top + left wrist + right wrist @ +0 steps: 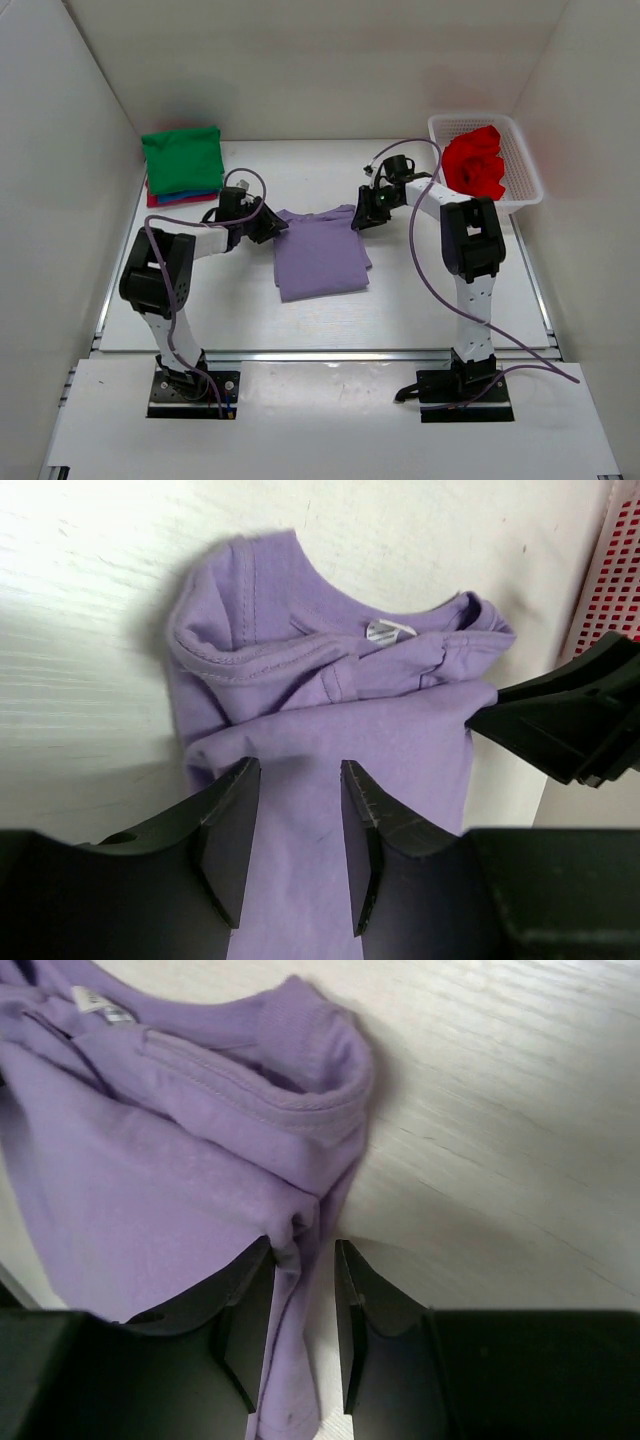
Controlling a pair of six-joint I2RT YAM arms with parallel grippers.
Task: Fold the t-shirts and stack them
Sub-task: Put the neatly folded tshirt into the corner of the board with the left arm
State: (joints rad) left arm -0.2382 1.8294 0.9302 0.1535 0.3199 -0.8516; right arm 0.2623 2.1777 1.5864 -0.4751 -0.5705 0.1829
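Note:
I should next bring my left gripper back from the t-shirt's far corner and down astride the middle of the t-shirt's side edge.
The lavender-purple t-shirt lies partly folded in the middle of the table, collar at the far end. My left gripper is open at its far left corner, its jaws low over the cloth with nothing pinched in the left wrist view. My right gripper is open at the far right corner. The shirt's folded edge runs between its fingers, against the left one. A green t-shirt tops a folded stack with blue and magenta edges below. The red t-shirt sits crumpled in the basket.
The white lattice basket stands at the far right against the wall. White walls enclose the table on the left, back and right. The right gripper's black fingers show at the right of the left wrist view.

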